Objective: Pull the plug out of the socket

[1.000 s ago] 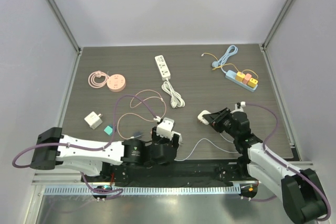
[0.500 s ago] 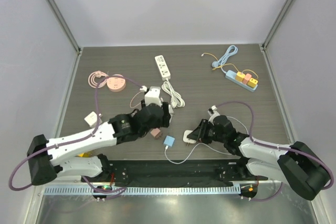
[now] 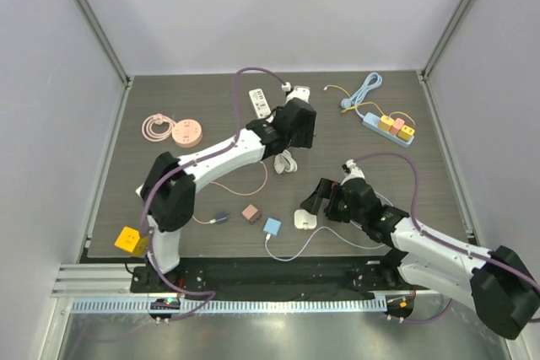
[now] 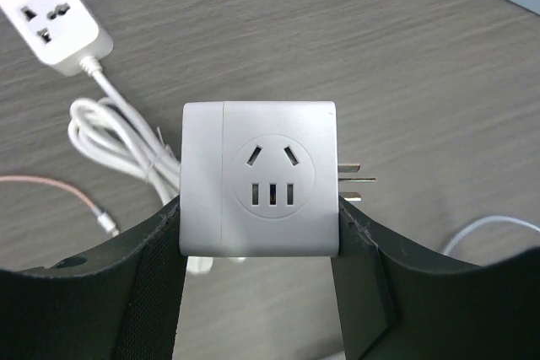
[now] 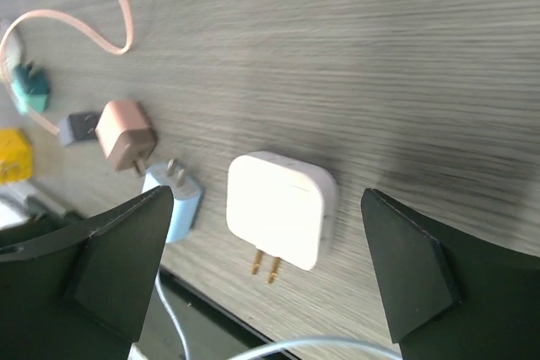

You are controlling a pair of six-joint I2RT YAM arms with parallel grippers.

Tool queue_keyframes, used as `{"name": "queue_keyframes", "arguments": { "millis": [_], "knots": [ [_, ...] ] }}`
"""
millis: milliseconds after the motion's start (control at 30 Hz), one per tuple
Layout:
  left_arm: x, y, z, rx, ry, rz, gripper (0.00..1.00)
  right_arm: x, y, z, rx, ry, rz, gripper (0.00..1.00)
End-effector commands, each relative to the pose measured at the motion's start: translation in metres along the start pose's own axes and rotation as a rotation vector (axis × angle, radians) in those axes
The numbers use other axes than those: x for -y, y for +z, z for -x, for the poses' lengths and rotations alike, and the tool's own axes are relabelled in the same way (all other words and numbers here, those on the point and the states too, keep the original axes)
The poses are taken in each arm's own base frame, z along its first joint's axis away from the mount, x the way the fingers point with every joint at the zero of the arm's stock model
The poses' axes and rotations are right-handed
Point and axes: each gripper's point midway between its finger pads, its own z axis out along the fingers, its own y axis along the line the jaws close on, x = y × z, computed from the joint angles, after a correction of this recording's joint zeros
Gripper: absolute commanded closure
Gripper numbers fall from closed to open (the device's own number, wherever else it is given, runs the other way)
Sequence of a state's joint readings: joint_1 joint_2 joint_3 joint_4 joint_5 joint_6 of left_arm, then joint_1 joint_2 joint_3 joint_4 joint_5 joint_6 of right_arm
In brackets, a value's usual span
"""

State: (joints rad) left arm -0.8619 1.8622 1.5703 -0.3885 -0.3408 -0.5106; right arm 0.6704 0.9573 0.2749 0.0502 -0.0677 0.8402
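Note:
The white plug lies apart from the cube socket, so my left gripper will next lower the socket to bare tabletop (image 4: 226, 67) beside the coiled cord and release it.
A white cube socket (image 4: 259, 179) with bare prongs on its right side is clamped between my left gripper (image 4: 259, 208) fingers, held above the table. In the top view that left gripper (image 3: 302, 134) hovers at the back middle, beside a coiled white cord. The white plug (image 5: 281, 208) lies flat on the table with its two brass prongs pointing toward the near edge, nothing holding it. My right gripper (image 5: 268, 198) stands wide open around and above it, fingers apart from it. From above, the plug (image 3: 304, 220) sits just left of the right gripper (image 3: 316, 206).
A blue plug (image 5: 177, 204) and a pink plug (image 5: 125, 132) lie left of the white plug. A white power strip (image 3: 261, 105), a pink round socket (image 3: 184, 132), a blue strip with coloured plugs (image 3: 388, 128) and a yellow cube (image 3: 127, 239) are spread about.
My right gripper has opened and let the white plug go onto the table. The left arm has swung from the near middle to the back middle with the white socket in it.

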Motion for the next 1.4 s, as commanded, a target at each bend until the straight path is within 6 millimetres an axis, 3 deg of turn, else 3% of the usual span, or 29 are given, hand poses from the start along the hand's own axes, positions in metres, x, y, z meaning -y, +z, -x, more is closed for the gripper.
{"name": "queue_keyframes", "arguments": {
  "millis": [0,133,267,400,500,533,567,633,667,700,767,867,900,967,1000,1033,1133,1233,1300,1367],
  "knots": [
    [-0.008,0.026,0.026,0.036,0.008,0.030,1.00,0.018,-0.016,0.027,0.105,-0.017,-0.162,0.00],
    [-0.010,0.090,0.026,0.031,0.034,0.067,1.00,0.012,-0.032,0.042,0.165,-0.019,-0.166,0.00],
    [-0.014,0.133,0.012,-0.032,0.117,0.119,1.00,0.019,-0.044,0.048,0.185,-0.017,-0.227,0.00],
    [-0.024,0.150,0.004,-0.059,0.117,0.149,1.00,0.029,-0.051,0.046,0.186,-0.019,-0.267,0.00],
    [-0.036,0.153,0.000,-0.079,0.077,0.159,0.66,0.035,-0.053,0.047,0.202,-0.009,-0.296,0.00],
    [-0.040,0.153,-0.001,-0.088,0.065,0.157,0.44,0.035,-0.052,0.048,0.207,0.005,-0.302,0.00],
    [-0.041,0.152,-0.002,-0.096,0.061,0.153,0.37,0.037,-0.053,0.051,0.225,0.009,-0.316,0.00],
    [-0.044,0.140,-0.001,-0.100,0.061,0.154,0.21,0.038,-0.052,0.057,0.238,0.020,-0.338,0.00],
    [-0.041,0.134,0.000,-0.098,0.056,0.135,0.19,0.041,-0.054,0.062,0.255,0.023,-0.358,0.00],
    [-0.038,0.119,0.015,-0.070,0.042,0.114,0.17,0.036,-0.055,0.071,0.272,0.022,-0.362,0.00],
    [-0.033,0.105,0.012,-0.090,0.027,0.070,0.00,0.046,-0.055,0.083,0.290,0.018,-0.425,0.00],
    [-0.026,0.066,0.034,-0.086,-0.031,0.025,0.00,0.055,-0.057,0.107,0.316,0.038,-0.487,0.00],
    [-0.022,0.053,0.036,-0.101,-0.039,-0.001,0.00,0.066,-0.064,0.127,0.349,0.074,-0.524,0.00],
    [-0.017,0.018,0.055,-0.069,-0.071,-0.043,0.00,0.085,-0.067,0.143,0.357,0.102,-0.587,0.00],
    [-0.012,0.005,0.056,-0.078,-0.080,-0.083,0.00,0.094,-0.077,0.163,0.396,0.119,-0.618,0.00],
    [-0.008,-0.026,0.075,-0.034,-0.094,-0.123,0.00,0.101,-0.082,0.173,0.416,0.128,-0.647,0.00],
    [-0.001,-0.059,0.051,-0.091,-0.165,-0.216,0.00,0.116,-0.099,0.210,0.479,0.147,-0.720,0.00],
    [0.018,-0.101,0.008,-0.149,-0.269,-0.398,0.00,0.129,-0.120,0.245,0.557,0.154,-0.792,0.00],
    [0.022,-0.122,-0.035,-0.189,-0.324,-0.448,0.01,0.136,-0.132,0.265,0.603,0.174,-0.813,0.00],
    [0.028,-0.144,-0.060,-0.215,-0.331,-0.506,0.02,0.150,-0.146,0.284,0.664,0.214,-0.819,0.00]
  ]
}}
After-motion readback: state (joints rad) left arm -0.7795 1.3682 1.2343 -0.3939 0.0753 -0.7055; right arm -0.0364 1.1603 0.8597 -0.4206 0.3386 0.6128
